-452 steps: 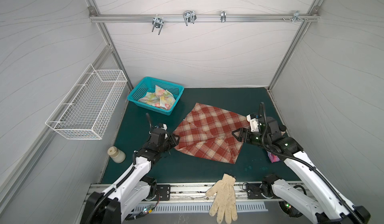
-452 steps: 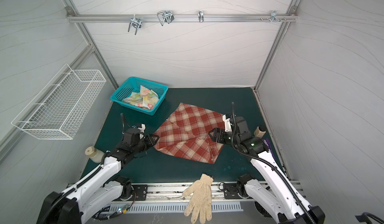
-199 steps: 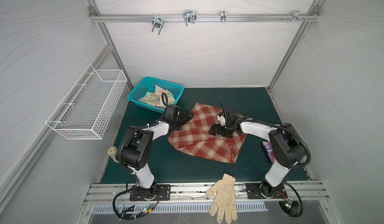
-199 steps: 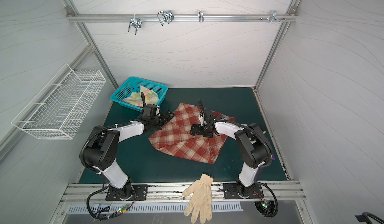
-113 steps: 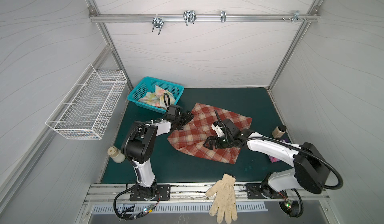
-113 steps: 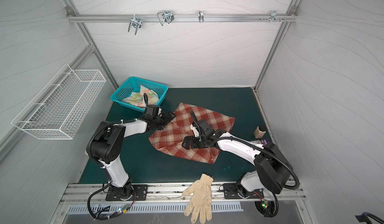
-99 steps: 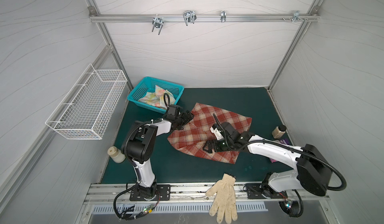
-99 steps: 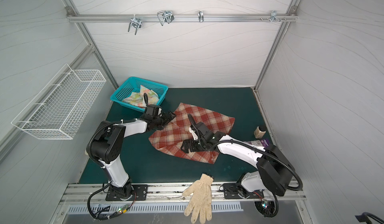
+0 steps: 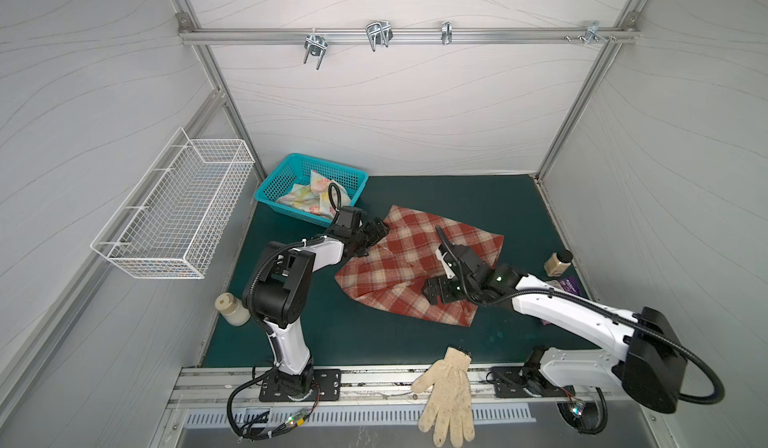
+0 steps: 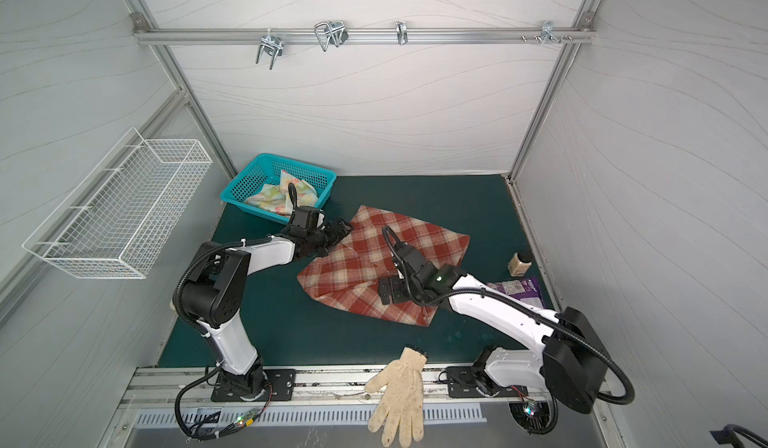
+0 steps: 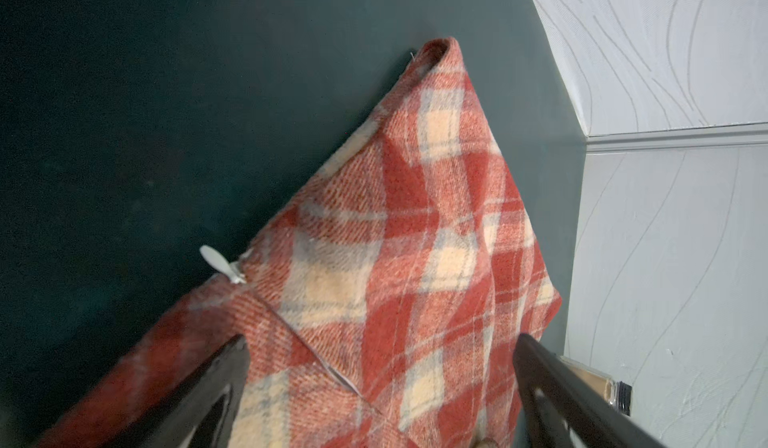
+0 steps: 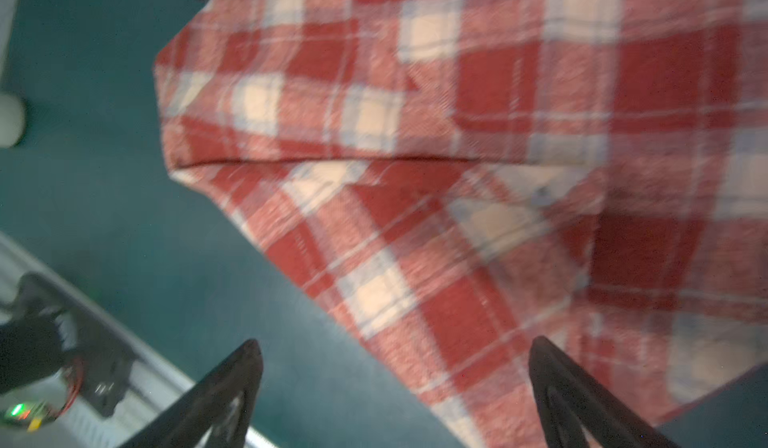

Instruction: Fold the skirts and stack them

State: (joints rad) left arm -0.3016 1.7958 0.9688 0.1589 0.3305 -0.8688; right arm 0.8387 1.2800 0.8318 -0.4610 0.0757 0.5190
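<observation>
The right gripper should next move down and shift over until its fingers are on both sides of the raised fold of plaid cloth [image 12: 574, 284], as that fold is still beside one finger.
The rust-red and cream plaid skirt [image 9: 399, 259] [image 10: 361, 259] lies partly folded on the green mat in both top views. My left gripper [image 9: 376, 234] [image 10: 338, 230] is open over its far left corner; the left wrist view shows plaid cloth [image 11: 415, 238] between the spread fingers of my left gripper [image 11: 380, 354]. My right gripper [image 9: 434, 294] [image 10: 388, 292] hovers open over the skirt's near fold. In the right wrist view the skirt's edge [image 12: 457, 134] runs between the fingers of my right gripper [image 12: 395, 358]. The floral skirt [image 9: 309, 198] [image 10: 276, 198] lies crumpled in the teal basket.
The teal basket [image 9: 274, 184] stands at the back left. A wire basket [image 9: 174, 213] hangs on the left wall. A cream glove [image 9: 449, 392] lies on the front rail. A bottle [image 9: 232, 308] stands at the left; a small jar [image 9: 557, 261] and a purple packet [image 9: 567, 290] are at the right.
Both arms reached from the front onto the plaid skirt. Over the last second the right gripper slid toward the skirt's near edge, while the left stayed at the far corner.
</observation>
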